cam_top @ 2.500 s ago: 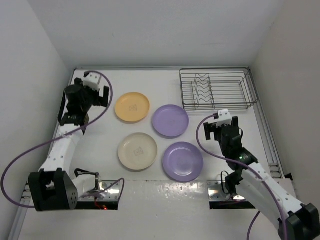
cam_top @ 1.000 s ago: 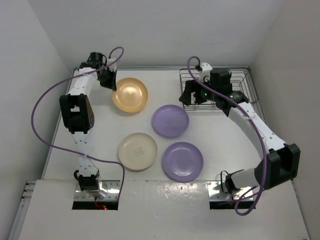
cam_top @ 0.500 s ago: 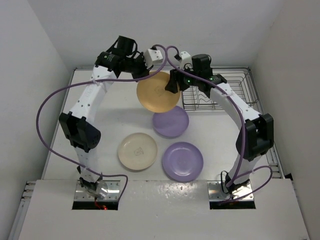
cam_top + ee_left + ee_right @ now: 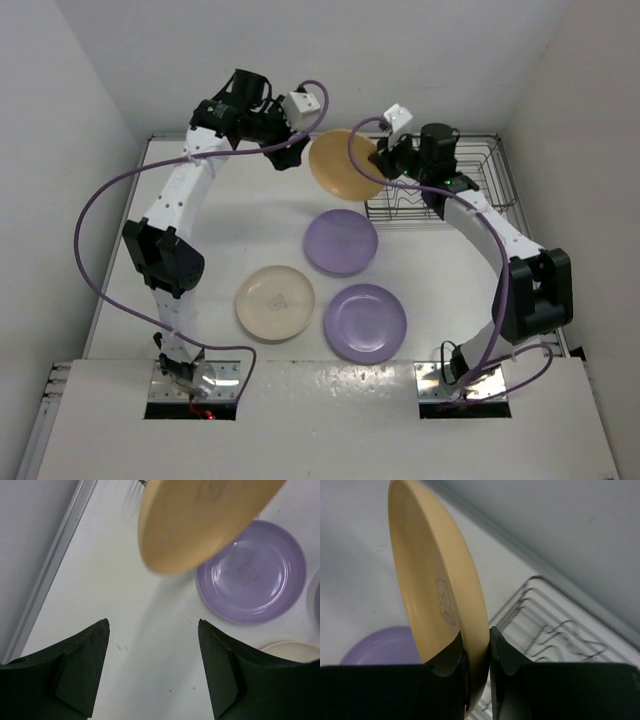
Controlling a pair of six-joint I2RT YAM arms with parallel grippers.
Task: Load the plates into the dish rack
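Observation:
The dish rack stands empty, so my right gripper will next carry the yellow-orange plate (image 4: 345, 164) outward over the rack's far side, turning it. It will then lower the plate behind the wire dividers (image 4: 555, 630).
The yellow-orange plate (image 4: 345, 164) hangs in the air, tilted on edge, just left of the dish rack (image 4: 470, 180). My right gripper (image 4: 384, 160) is shut on its rim (image 4: 477, 630), with the rack's wire dividers (image 4: 555, 630) behind. My left gripper (image 4: 287, 152) stands open a short way left of the plate, nothing between its fingers (image 4: 80, 665); the plate (image 4: 200, 520) shows above them. On the table lie a lavender plate (image 4: 341, 241), a second lavender plate (image 4: 365, 322) and a cream plate (image 4: 275, 302).
White walls close in the table at the back and on both sides, with a metal rail (image 4: 50, 570) along the left edge. Purple cables (image 4: 100, 240) loop from both arms. The rack holds no plates.
The yellow-orange plate passed from my left gripper to my right one. The left gripper opened; the right gripper shut on the rim and carried the plate towards the rack.

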